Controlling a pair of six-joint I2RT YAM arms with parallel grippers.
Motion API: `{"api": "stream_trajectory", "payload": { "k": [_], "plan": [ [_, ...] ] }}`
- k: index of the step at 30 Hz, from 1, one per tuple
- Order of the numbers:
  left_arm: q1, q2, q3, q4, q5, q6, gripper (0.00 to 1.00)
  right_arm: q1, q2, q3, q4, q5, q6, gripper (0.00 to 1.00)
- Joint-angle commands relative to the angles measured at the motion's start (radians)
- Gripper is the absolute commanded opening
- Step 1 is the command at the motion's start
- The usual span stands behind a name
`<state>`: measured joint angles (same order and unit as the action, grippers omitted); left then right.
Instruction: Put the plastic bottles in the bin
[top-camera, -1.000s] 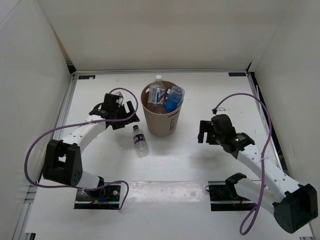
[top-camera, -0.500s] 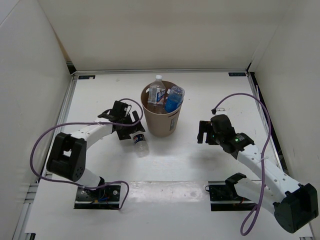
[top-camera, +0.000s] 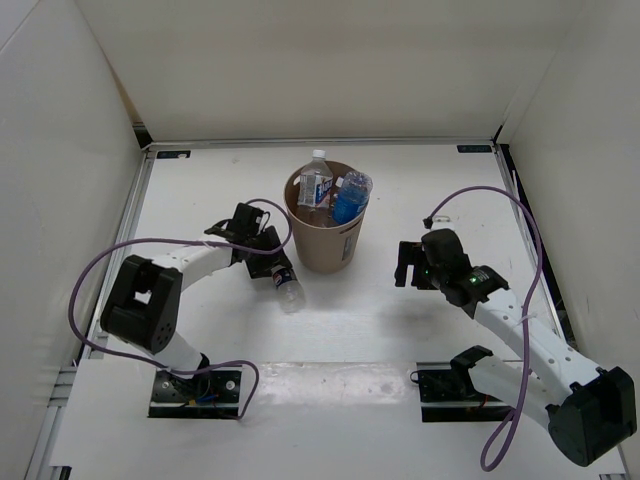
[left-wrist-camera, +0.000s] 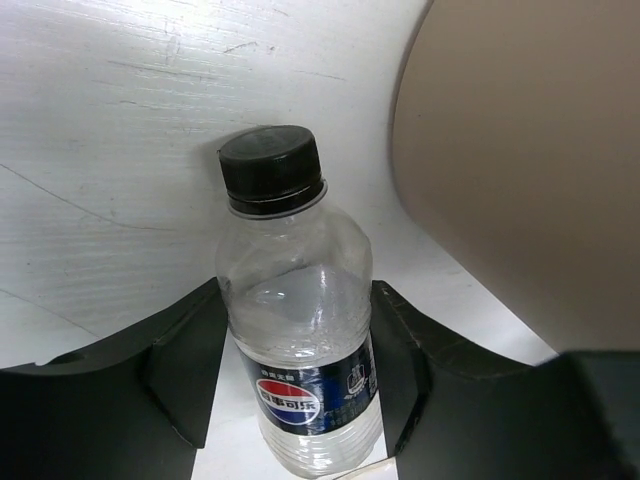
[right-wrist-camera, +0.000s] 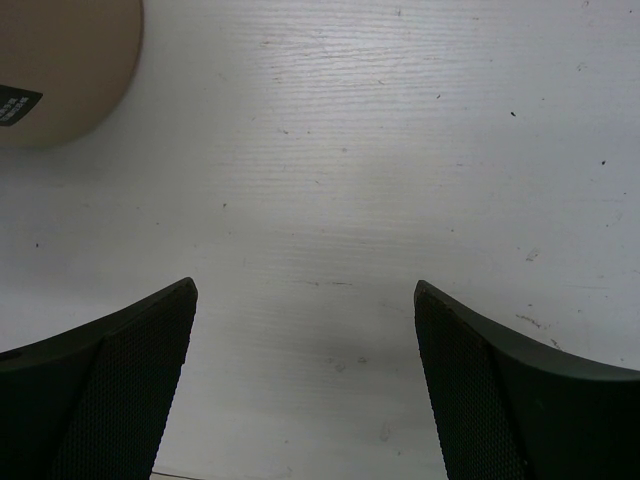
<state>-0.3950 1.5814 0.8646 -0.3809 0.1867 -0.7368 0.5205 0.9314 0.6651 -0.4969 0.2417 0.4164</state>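
Note:
The opening of the bin is above my left gripper, to its right in the top view. I should lift the clear bottle (top-camera: 288, 290) over the bin's opening (top-camera: 324, 194) next and let the bottle go.
A clear plastic bottle (top-camera: 288, 290) with a dark cap and a dark label lies on the white table just left of the bin (top-camera: 322, 243). My left gripper (top-camera: 276, 272) is over it. In the left wrist view the black fingers (left-wrist-camera: 190, 360) press both sides of the bottle (left-wrist-camera: 300, 340), so the left gripper (left-wrist-camera: 298, 300) is shut on it. The tan bin (left-wrist-camera: 530, 170) rises close on its right. A blue-tinted bottle (top-camera: 349, 198) and a white-capped bottle (top-camera: 314, 184) stick out of the bin. My right gripper (top-camera: 408, 262) hangs open over bare table (right-wrist-camera: 305, 290).
White walls enclose the table on three sides. The bin's side with a small dark label (right-wrist-camera: 60, 70) shows at the top left of the right wrist view. Purple cables (top-camera: 500, 200) loop from both arms. The arm bases sit at the near edge.
The left gripper has moved right and nearer, down onto the lying bottle, and its jaws have closed from wide open onto it. The bottle shifted slightly. The right arm has stayed still.

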Motion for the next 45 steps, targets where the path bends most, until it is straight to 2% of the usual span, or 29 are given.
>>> {"api": "stream_trajectory", "payload": {
  "k": [1, 5, 7, 8, 9, 10, 15, 16, 18, 19, 20, 21, 22, 24, 25, 26, 28, 30, 33, 39, 42, 43, 44, 45],
  "plan": [
    [-0.002, -0.046, 0.016, -0.004, -0.019, 0.007, 0.62, -0.005, -0.003, 0.041, 0.014, 0.021, 0.012, 0.90],
    [-0.002, -0.130, 0.022, -0.067, -0.072, 0.016, 0.57, -0.002, -0.008, 0.041, 0.012, 0.021, 0.012, 0.90],
    [-0.002, -0.178, 0.066, -0.108, -0.151, 0.049, 0.57, -0.002, -0.008, 0.041, 0.012, 0.024, 0.009, 0.90],
    [-0.002, -0.193, 0.086, -0.212, -0.209, 0.056, 0.56, -0.004, -0.009, 0.042, 0.012, 0.024, 0.010, 0.90],
    [-0.001, -0.240, 0.105, -0.240, -0.226, 0.066, 0.56, -0.002, -0.008, 0.041, 0.011, 0.022, 0.010, 0.90],
    [-0.001, -0.257, 0.161, -0.307, -0.290, 0.088, 0.56, -0.004, -0.008, 0.037, 0.011, 0.022, 0.010, 0.90],
    [-0.002, -0.391, 0.292, -0.368, -0.383, 0.120, 0.56, -0.007, -0.008, 0.039, 0.015, 0.019, 0.012, 0.90],
    [-0.002, -0.406, 0.385, -0.375, -0.400, 0.123, 0.56, -0.010, -0.008, 0.041, 0.011, 0.019, 0.012, 0.90],
    [-0.007, -0.406, 0.448, -0.391, -0.414, 0.146, 0.56, -0.010, -0.008, 0.039, 0.011, 0.016, 0.010, 0.90],
    [-0.019, -0.394, 0.550, -0.391, -0.418, 0.152, 0.56, -0.008, -0.006, 0.041, 0.012, 0.016, 0.010, 0.90],
    [-0.030, -0.380, 0.582, -0.391, -0.424, 0.175, 0.56, -0.010, -0.008, 0.039, 0.014, 0.018, 0.012, 0.90],
    [-0.047, -0.370, 0.659, -0.371, -0.458, 0.183, 0.56, -0.008, -0.005, 0.039, 0.014, 0.018, 0.012, 0.90],
    [-0.115, -0.347, 0.677, -0.357, -0.481, 0.206, 0.56, -0.011, -0.006, 0.039, 0.014, 0.016, 0.013, 0.90],
    [-0.174, -0.331, 0.712, -0.279, -0.584, 0.258, 0.58, -0.017, -0.003, 0.041, 0.012, 0.011, 0.012, 0.90],
    [-0.255, -0.311, 0.715, -0.238, -0.611, 0.296, 0.59, -0.017, -0.003, 0.039, 0.014, 0.011, 0.012, 0.90],
    [-0.275, -0.304, 0.718, -0.218, -0.685, 0.309, 0.60, -0.022, -0.005, 0.041, 0.014, 0.007, 0.012, 0.90],
    [-0.332, -0.269, 0.732, -0.133, -0.702, 0.367, 0.61, -0.033, -0.009, 0.039, 0.012, -0.004, 0.012, 0.90],
    [-0.364, -0.233, 0.775, -0.078, -0.708, 0.428, 0.61, -0.046, -0.012, 0.036, 0.011, -0.013, 0.013, 0.90],
    [-0.418, -0.166, 0.815, -0.035, -0.791, 0.512, 0.61, -0.065, -0.025, 0.028, 0.012, -0.033, 0.010, 0.90],
    [-0.433, -0.081, 0.800, 0.046, -0.808, 0.609, 0.64, -0.080, -0.040, 0.021, 0.018, -0.044, 0.007, 0.90],
    [-0.449, -0.064, 0.756, 0.077, -0.817, 0.617, 0.69, -0.076, -0.036, 0.022, 0.017, -0.044, 0.007, 0.90],
    [-0.452, -0.064, 0.745, 0.098, -0.823, 0.616, 0.85, -0.077, -0.036, 0.022, 0.020, -0.042, 0.005, 0.90],
    [-0.452, -0.066, 0.734, 0.105, -0.834, 0.617, 0.95, -0.077, -0.034, 0.021, 0.018, -0.042, 0.009, 0.90],
    [-0.455, -0.073, 0.711, 0.121, -0.839, 0.619, 1.00, -0.076, -0.034, 0.021, 0.020, -0.042, 0.009, 0.90]
  ]
}}
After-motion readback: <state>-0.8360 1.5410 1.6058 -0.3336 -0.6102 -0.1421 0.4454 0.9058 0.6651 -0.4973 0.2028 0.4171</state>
